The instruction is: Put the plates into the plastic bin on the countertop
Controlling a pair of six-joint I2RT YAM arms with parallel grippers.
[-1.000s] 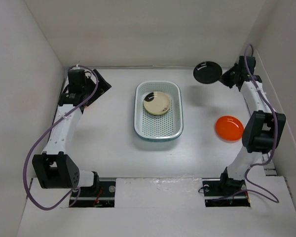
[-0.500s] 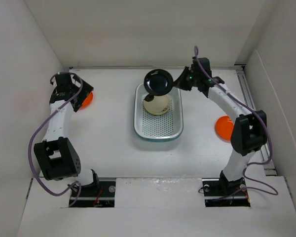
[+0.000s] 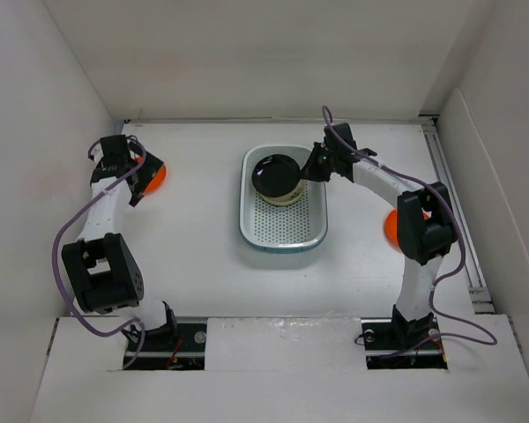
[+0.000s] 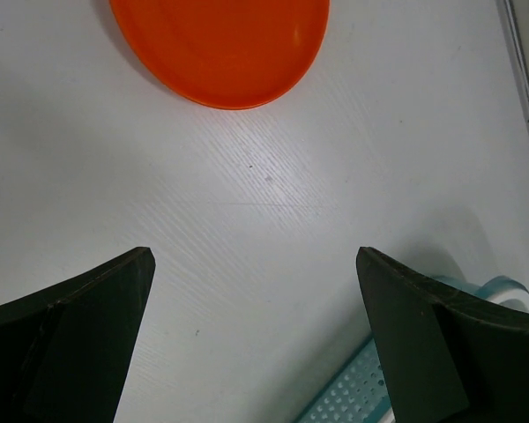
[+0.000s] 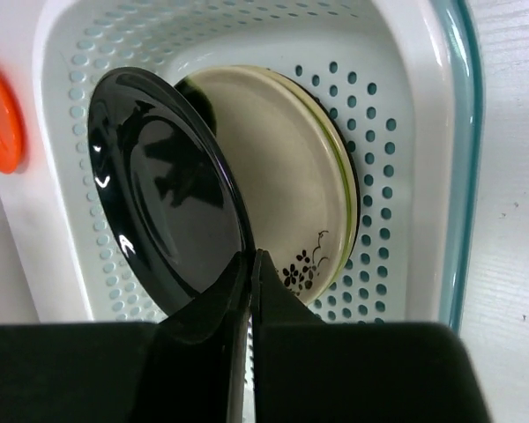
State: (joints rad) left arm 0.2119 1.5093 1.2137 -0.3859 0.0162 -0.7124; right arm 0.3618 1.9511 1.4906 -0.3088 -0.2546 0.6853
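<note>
The orange plate has its near rim (image 4: 169, 86) ahead of my fingers rather than between them, so my open left gripper needs to move down and toward the plate onto that rim next.
My right gripper (image 3: 310, 167) is shut on the rim of a glossy black plate (image 3: 276, 174), holding it tilted inside the plastic bin (image 3: 283, 244). In the right wrist view the black plate (image 5: 163, 194) leans over a cream plate (image 5: 282, 176) with a small flower print that lies in the bin (image 5: 414, 132), and my fingertips (image 5: 249, 256) pinch its edge. An orange plate (image 3: 154, 176) lies on the countertop at the far left. My left gripper (image 3: 139, 172) hovers by it, open. The left wrist view shows the orange plate (image 4: 220, 44) beyond my empty left gripper (image 4: 253, 264).
A second orange plate (image 3: 390, 227) lies right of the bin, partly hidden by my right arm. White walls enclose the countertop (image 3: 194, 238) on three sides. A corner of the bin (image 4: 361, 397) shows low in the left wrist view.
My right arm has carried the black plate from the back right corner over the bin and lowered it above the cream plate. My left arm has swung to the left orange plate.
</note>
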